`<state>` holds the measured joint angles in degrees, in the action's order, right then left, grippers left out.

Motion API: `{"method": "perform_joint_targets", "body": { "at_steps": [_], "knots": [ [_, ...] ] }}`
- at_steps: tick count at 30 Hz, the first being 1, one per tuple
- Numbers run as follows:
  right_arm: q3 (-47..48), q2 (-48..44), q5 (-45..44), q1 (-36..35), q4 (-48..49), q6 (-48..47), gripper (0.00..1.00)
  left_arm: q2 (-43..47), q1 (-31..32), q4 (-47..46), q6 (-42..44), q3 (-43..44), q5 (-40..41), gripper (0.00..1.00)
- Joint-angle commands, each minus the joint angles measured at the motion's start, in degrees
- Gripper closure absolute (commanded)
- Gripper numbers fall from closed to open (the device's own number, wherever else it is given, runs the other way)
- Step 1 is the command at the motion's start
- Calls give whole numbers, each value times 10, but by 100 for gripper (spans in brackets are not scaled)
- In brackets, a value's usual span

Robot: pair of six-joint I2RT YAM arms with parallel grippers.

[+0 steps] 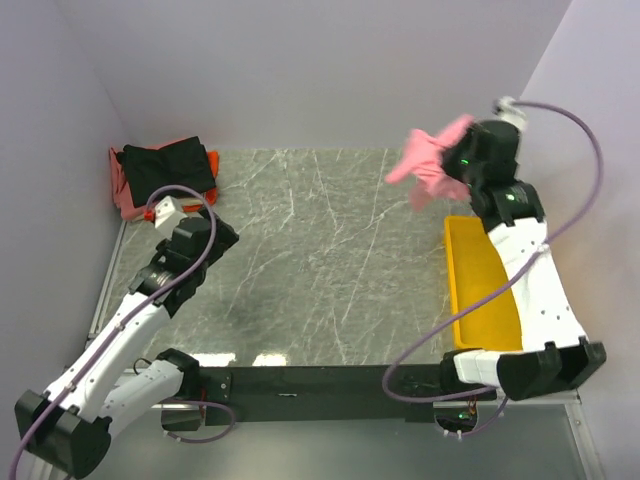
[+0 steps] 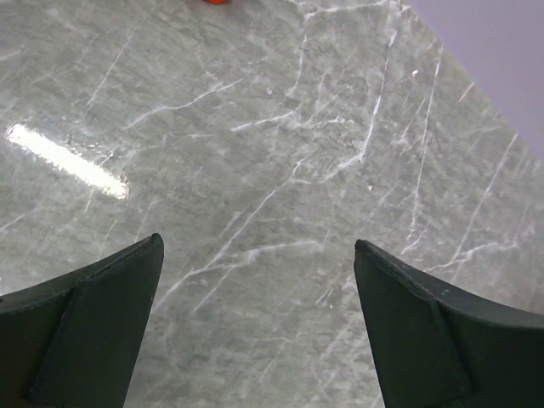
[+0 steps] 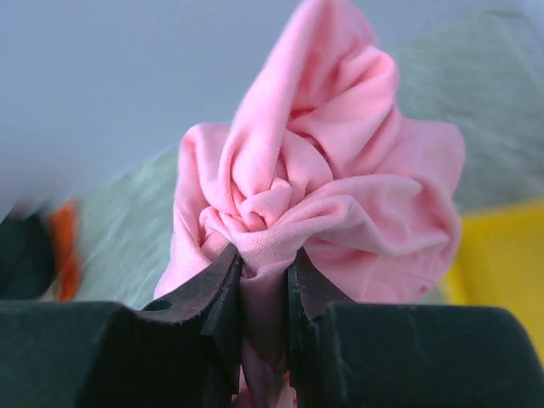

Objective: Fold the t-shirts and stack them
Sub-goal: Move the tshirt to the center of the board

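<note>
The cloth is bunched, so next I should move my left gripper to the right in the top view and down over the bare marble in the middle of the table, onto the shirt's hem.
My right gripper (image 1: 455,172) is shut on a bunched salmon-pink t-shirt (image 1: 430,160) and holds it in the air at the far right, above the table. In the right wrist view the pink cloth (image 3: 323,178) is pinched between the two black fingers (image 3: 223,289). A stack of folded t-shirts sits at the far left corner: a black one (image 1: 170,168) on top, orange-red (image 1: 211,160) and pink (image 1: 121,188) ones under it. My left gripper (image 1: 160,210) is open and empty just in front of that stack; its view shows only bare marble between the fingertips (image 2: 115,297).
A yellow plastic bin (image 1: 480,285) stands along the right edge of the grey marble table (image 1: 320,260), partly under the right arm. Pale walls close in the back and both sides.
</note>
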<state>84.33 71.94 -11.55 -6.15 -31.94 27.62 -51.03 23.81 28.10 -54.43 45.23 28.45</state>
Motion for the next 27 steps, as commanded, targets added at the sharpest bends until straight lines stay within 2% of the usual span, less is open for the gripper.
{"method": "perform_joint_targets", "body": {
  "at_steps": [1,3,4,6,7,9,10,11,14,16,17,18,20,24,25,27],
  "knots": [
    [94,63,113,-131,3,-118,99,29,0,29,-30,-1,23,1],
    [137,93,185,-176,7,-150,98,33,0,46,-44,3,32,1],
    [142,114,253,-195,8,-168,98,36,-1,68,-51,7,36,1],
    [123,129,273,-197,18,-161,92,42,-1,79,-60,7,41,1],
    [111,139,223,-195,14,-153,89,48,-1,86,-63,5,42,1],
    [65,149,123,-189,-5,-130,75,51,-1,93,-69,1,42,1],
    [48,160,36,-179,-14,-109,63,51,-1,96,-71,-1,43,1],
    [22,166,1,-171,-41,-95,44,50,-1,101,-75,-2,45,1],
    [-42,174,-53,-147,-52,-64,38,38,-1,108,-82,-4,49,1],
    [-75,156,-52,-147,-40,-66,36,21,-1,101,-79,-8,43,1],
    [-101,150,-41,-146,-31,-66,29,14,-1,96,-75,-11,37,1],
    [-114,135,-40,-146,-29,-67,28,6,-1,72,-70,-15,22,1],
    [-150,119,-32,-147,-16,-64,27,-24,-2,37,-44,-17,-6,1],
    [-209,81,6,-147,7,-45,27,-98,-3,-103,13,-3,-112,1],
    [-221,77,13,-147,13,-35,27,-137,-3,-124,26,5,-170,1],
    [-253,63,10,-143,28,-18,27,-182,-3,-160,50,34,-220,1]
  ]
}}
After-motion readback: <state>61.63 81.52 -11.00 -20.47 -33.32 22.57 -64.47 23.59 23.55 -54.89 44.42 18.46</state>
